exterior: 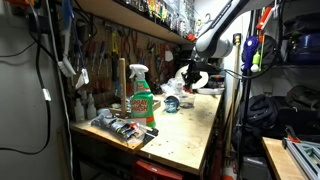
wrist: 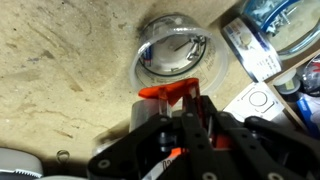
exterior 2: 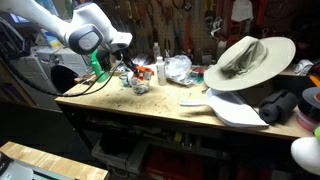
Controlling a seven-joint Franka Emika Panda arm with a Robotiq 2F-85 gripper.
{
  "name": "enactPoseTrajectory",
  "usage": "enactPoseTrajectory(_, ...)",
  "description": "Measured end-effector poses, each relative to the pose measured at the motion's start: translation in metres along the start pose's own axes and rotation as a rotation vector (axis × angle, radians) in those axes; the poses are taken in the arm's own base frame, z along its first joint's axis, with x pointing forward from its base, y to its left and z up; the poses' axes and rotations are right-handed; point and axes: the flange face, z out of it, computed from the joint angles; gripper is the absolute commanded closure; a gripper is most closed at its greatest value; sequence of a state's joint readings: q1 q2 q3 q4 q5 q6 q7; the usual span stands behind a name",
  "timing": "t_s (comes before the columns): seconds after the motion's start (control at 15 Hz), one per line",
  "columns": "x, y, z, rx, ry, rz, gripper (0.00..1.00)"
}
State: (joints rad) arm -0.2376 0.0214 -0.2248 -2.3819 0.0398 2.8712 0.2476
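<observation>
The robot's gripper is going to move over the clear round jar, lower the orange tool into the jar's opening and let go of it.
My gripper (wrist: 175, 108) is shut on a small orange and clear plastic thing (wrist: 165, 95), and its fingers hide the lower part of it. Directly beyond the fingertips a clear round jar (wrist: 172, 55) stands on the wooden workbench (wrist: 60, 80), with metal bits inside. In both exterior views the gripper (exterior: 190, 82) (exterior 2: 127, 68) hovers just above this jar (exterior: 171, 103) (exterior 2: 140, 88) near the back of the bench. I cannot tell whether the held thing touches the jar.
A green spray bottle with an orange label (exterior: 143, 98) and a tray of tools (exterior: 122, 128) stand at one bench end. A wide-brimmed hat (exterior 2: 250, 58), a white dustpan (exterior 2: 235, 108), a crumpled plastic bag (exterior 2: 178, 68), small bottles (exterior 2: 160, 70) and a white box (wrist: 255, 100) lie nearby.
</observation>
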Motion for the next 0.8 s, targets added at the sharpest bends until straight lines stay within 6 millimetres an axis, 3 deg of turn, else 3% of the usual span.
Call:
enactPoseTrajectory(0.53,-0.015,-0.031,-0.002,0.007,-0.071,-0.083,0.97)
enactPoseTrajectory(0.8,-0.019,-0.038,-0.005,0.015,-0.137,-0.089,0.97)
